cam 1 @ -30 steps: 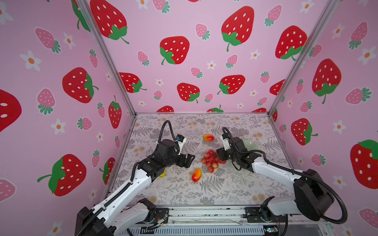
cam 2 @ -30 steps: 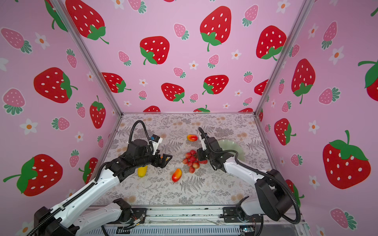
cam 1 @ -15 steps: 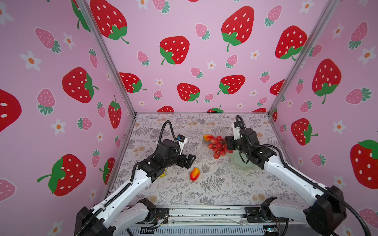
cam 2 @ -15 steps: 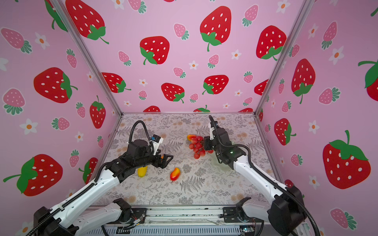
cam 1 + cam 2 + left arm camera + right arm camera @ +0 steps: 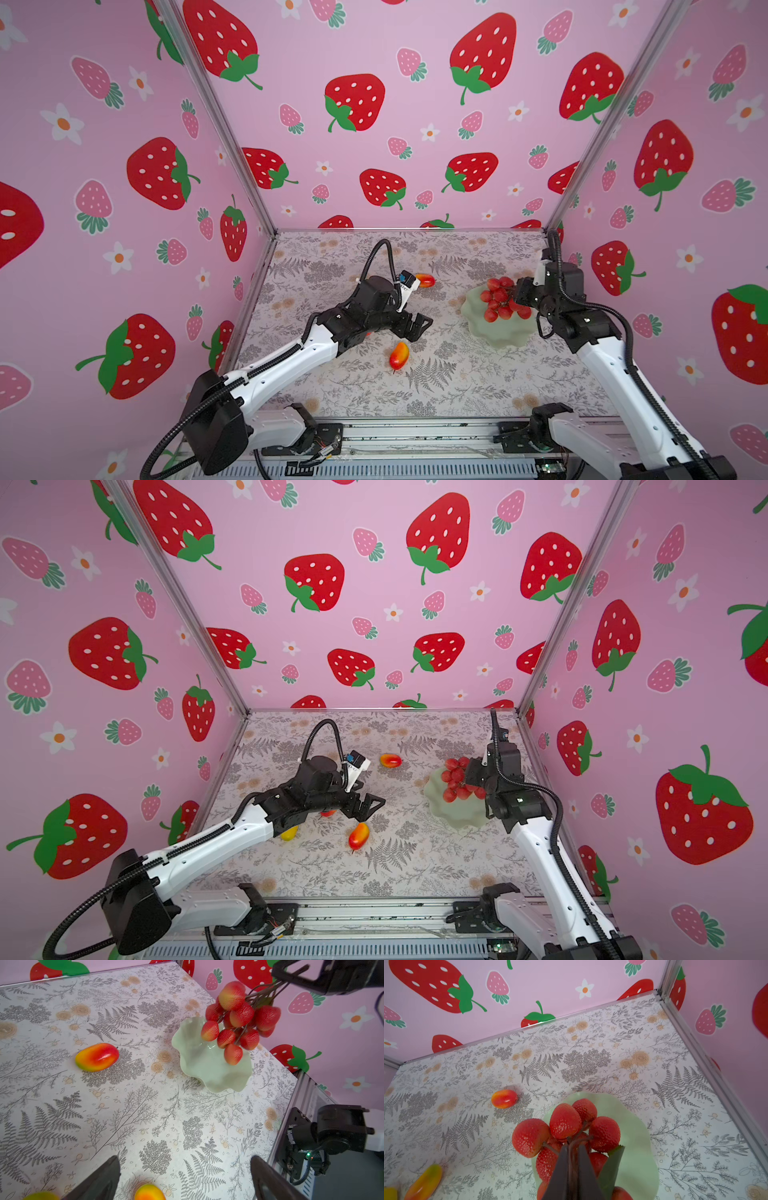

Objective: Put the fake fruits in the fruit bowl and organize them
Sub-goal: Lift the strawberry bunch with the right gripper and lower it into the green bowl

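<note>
The bowl is below my right gripper, so my right gripper will next move down until the red berry bunch rests in the mint-green bowl's hollow (image 5: 497, 328) (image 5: 636, 1156) and let go of the stems.
My right gripper (image 5: 574, 1147) is shut on the stems of the red berry bunch (image 5: 500, 299), which hangs over the mint-green fruit bowl (image 5: 498, 336) at the right in both top views. In the left wrist view the bunch (image 5: 239, 1022) dangles above the bowl (image 5: 199, 1059). My left gripper (image 5: 415, 326) stands open and empty over the table's middle. A red-orange mango (image 5: 399, 355) lies just in front of it. Another mango (image 5: 425, 280) lies farther back. A yellow mango (image 5: 289, 834) peeks out beside my left arm.
A red sliver of another fruit (image 5: 328, 812) shows under my left arm. Pink strawberry-print walls close in the left, back and right. The right wall stands to the right of the bowl. A metal rail (image 5: 415, 436) runs along the front edge.
My right gripper has carried the berry bunch from the table's middle up and to the right, over the bowl. My left gripper has shifted slightly right, still open.
</note>
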`<state>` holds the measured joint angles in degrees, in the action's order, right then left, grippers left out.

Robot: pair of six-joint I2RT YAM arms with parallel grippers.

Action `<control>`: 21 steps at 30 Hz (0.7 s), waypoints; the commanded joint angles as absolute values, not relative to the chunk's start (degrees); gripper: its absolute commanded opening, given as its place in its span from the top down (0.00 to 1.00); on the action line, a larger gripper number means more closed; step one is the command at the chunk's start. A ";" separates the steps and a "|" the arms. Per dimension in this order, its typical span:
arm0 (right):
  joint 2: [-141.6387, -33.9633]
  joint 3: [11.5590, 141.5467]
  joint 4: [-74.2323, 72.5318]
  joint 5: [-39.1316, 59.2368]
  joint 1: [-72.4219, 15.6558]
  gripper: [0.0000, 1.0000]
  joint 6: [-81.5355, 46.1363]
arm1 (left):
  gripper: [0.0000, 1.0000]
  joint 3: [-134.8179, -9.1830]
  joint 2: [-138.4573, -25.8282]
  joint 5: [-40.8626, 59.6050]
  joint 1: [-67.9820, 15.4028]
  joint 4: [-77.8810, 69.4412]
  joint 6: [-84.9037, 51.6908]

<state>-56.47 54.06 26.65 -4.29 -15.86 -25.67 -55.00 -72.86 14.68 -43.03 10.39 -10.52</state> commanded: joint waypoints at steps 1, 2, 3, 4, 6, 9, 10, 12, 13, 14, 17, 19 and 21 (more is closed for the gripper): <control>-57.56 51.81 26.32 -0.40 -15.00 1.00 -25.75 | 0.01 -57.48 -73.69 15.30 -43.97 8.14 -9.81; -57.74 50.98 25.71 -0.18 -14.71 1.00 -25.71 | 0.01 -57.52 -73.78 15.22 -44.03 7.94 -9.84; -57.88 50.07 24.95 -0.01 -14.48 1.00 -25.75 | 0.01 -57.50 -73.91 15.11 -44.18 7.91 -9.93; -57.84 49.07 23.69 0.23 -14.20 1.00 -25.75 | 0.01 -57.44 -73.83 15.02 -44.28 8.00 -9.92; -57.72 47.13 21.21 1.49 -13.57 1.00 -25.75 | 0.01 -57.09 -73.49 14.81 -44.30 8.11 -9.92; -58.88 45.48 19.24 3.12 -12.63 1.00 -25.49 | 0.01 -56.69 -73.05 13.92 -44.38 8.54 -9.29; -59.53 45.05 19.25 3.41 -12.42 1.00 -25.31 | 0.01 -56.68 -72.96 13.56 -44.35 8.94 -9.14; -60.55 44.12 18.51 3.90 -11.82 1.00 -25.14 | 0.01 -56.52 -72.79 12.99 -44.38 9.14 -9.01; -60.83 43.55 17.24 3.99 -11.58 1.00 -24.98 | 0.01 -56.44 -72.67 12.76 -44.37 9.23 -9.01; -61.07 43.01 16.66 3.84 -11.30 1.00 -24.83 | 0.01 -56.33 -72.69 12.61 -44.34 9.23 -9.12; -61.83 41.90 15.08 3.34 -10.27 1.00 -24.11 | 0.01 -56.25 -72.75 12.39 -44.38 9.07 -9.16; -62.77 41.77 14.68 3.51 -9.36 1.00 -23.50 | 0.01 -56.30 -72.86 12.25 -44.38 9.04 -9.24; -63.80 41.75 14.38 4.32 -8.38 1.00 -22.87 | 0.01 -56.39 -72.99 12.22 -44.41 9.08 -9.27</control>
<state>-62.94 42.02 17.54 3.16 -9.58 -24.25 -55.22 -73.71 12.62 -44.16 9.19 -10.26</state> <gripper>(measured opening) 0.094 0.989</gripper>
